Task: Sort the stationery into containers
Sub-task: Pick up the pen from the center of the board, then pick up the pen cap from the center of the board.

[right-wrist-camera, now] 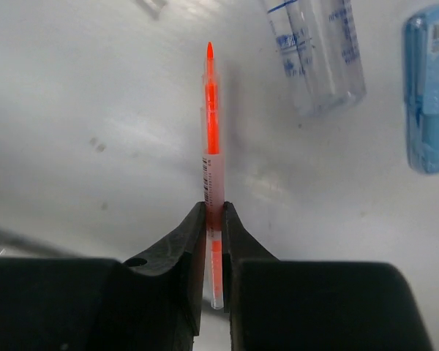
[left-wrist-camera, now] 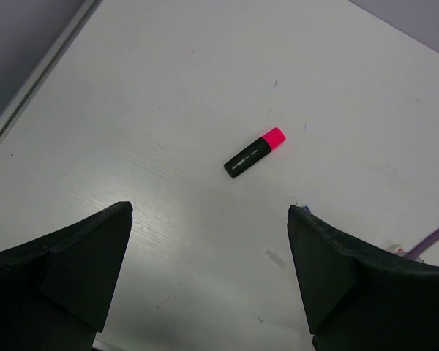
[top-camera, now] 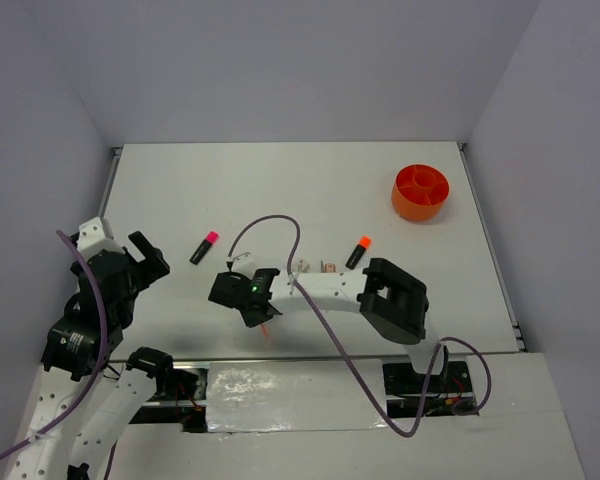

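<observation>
The small clear piece lies flat below my left gripper and to its right in the top view, so my left gripper will move its open fingers across and down next.
My right gripper [right-wrist-camera: 214,210] is shut on the thin orange pen [right-wrist-camera: 211,124], low over the table near its front middle. In the top view that gripper [top-camera: 254,308] hides most of the pen, whose tip [top-camera: 268,328] sticks out below it. A clear tube [right-wrist-camera: 314,51] and a blue clip [right-wrist-camera: 428,95] lie just beyond. The pink-capped highlighter [top-camera: 204,247] [left-wrist-camera: 254,152] lies ahead of my open, empty left gripper [left-wrist-camera: 211,212] [top-camera: 145,255]. An orange-capped highlighter [top-camera: 357,252] lies right of centre. The orange tub [top-camera: 421,192] stands at the far right.
A small whitish block [top-camera: 303,267] and a peach piece [top-camera: 326,267] lie beside my right forearm. A purple cable [top-camera: 280,225] loops over the middle of the table. Grey walls close the table's back and sides.
</observation>
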